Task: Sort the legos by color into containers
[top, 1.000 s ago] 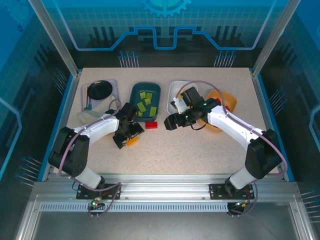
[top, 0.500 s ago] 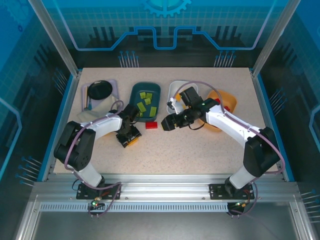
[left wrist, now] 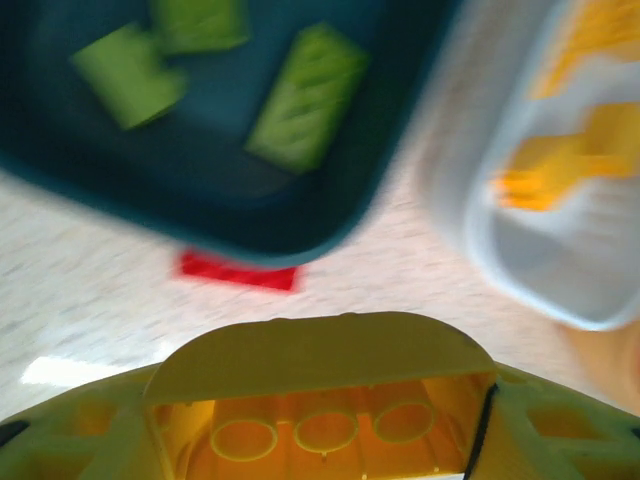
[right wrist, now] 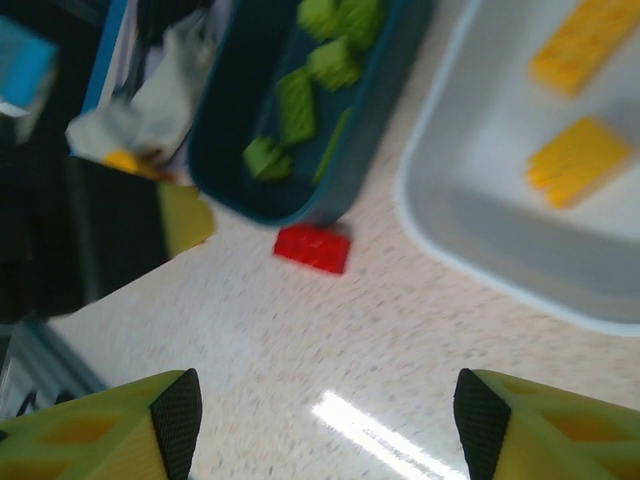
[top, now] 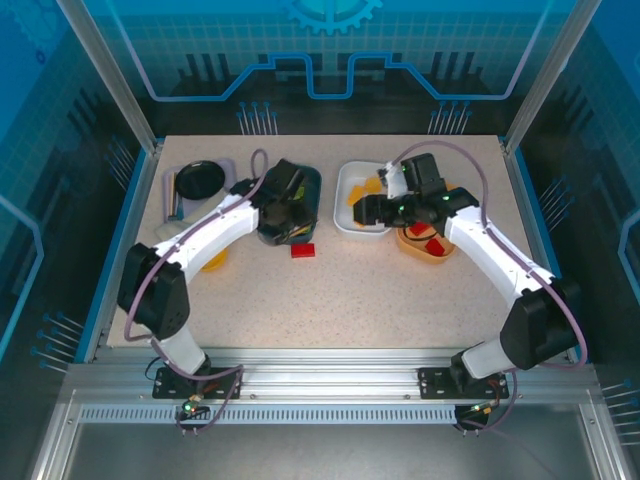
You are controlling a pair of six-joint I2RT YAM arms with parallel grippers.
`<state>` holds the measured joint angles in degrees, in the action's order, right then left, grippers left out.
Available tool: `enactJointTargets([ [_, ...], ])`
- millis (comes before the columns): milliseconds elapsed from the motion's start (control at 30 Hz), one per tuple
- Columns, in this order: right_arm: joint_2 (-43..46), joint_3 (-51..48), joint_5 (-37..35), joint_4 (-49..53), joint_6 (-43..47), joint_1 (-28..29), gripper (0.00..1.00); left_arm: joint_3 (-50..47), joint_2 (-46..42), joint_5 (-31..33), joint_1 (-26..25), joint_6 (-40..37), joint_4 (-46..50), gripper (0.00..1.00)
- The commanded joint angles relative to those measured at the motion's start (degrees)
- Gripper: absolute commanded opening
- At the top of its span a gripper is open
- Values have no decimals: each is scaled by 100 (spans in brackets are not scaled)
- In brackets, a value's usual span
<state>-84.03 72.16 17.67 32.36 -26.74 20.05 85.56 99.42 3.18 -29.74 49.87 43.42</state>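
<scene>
I next need to swing my left gripper across, past the dark teal tray, to above the white tray (top: 345, 200) holding matching legos, and release the orange-yellow lego.
My left gripper (top: 280, 228) hangs at the near edge of the dark teal tray (top: 312, 190), shut on an orange-yellow lego (left wrist: 320, 410) whose hollow underside faces the wrist camera. Green legos (left wrist: 305, 95) lie in that tray (left wrist: 200, 190). A red lego (top: 302, 250) rests on the table just in front of it, also seen from both wrists (left wrist: 238, 270) (right wrist: 313, 248). My right gripper (top: 362, 212) hovers at the white tray (top: 345, 200), open and empty (right wrist: 325, 430). Orange-yellow legos (right wrist: 580, 160) lie in the white tray. The orange tray (top: 425, 252) holds red legos (top: 437, 243).
A lavender tray with a black bowl (top: 200, 180) sits at the back left. Something orange-yellow (top: 213, 262) lies on the table beside my left forearm. Open tabletop (top: 380, 300) stretches toward the near edge.
My left gripper shut on the orange-yellow lego on the table and carried it up and right to the teal tray. My right gripper drew back right toward the white tray.
</scene>
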Motion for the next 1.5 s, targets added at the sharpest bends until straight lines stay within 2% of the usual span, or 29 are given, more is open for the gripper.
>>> enactJointTargets([
  [0, -156, 262, -536, 294, -723, -343, 71, 881, 845, -109, -194, -608, 290, 49],
  [233, -339, 742, -704, 863, -1048, -740, 70, 3235, 2685, -240, -467, -1120, 686, 49],
  [400, -207, 587, -647, 878, -1070, -780, 70, 4354, 3597, -241, -498, -1129, 833, 49],
  [600, -182, 396, -504, 849, -1061, -784, 70, 5093, 4289, -150, -490, -997, 877, 48],
  [800, -292, 378, -297, 878, -1022, -773, 71, 5344, 4710, -167, -463, -629, 868, 48],
  [900, -281, 351, -271, 886, -983, -767, 71, 5375, 4797, -231, -447, -460, 861, 52],
  [1100, -298, 410, -284, 989, -708, -689, 72, 5441, 4600, -487, -421, -170, 773, 73],
  [1333, -329, 463, -829, 1314, 141, -209, 72, 5297, 3673, -554, -359, 347, 860, 82],
  [1467, -423, 394, -1131, 1243, 500, 299, 72, 4483, 2725, -412, -149, 560, 815, 82],
])
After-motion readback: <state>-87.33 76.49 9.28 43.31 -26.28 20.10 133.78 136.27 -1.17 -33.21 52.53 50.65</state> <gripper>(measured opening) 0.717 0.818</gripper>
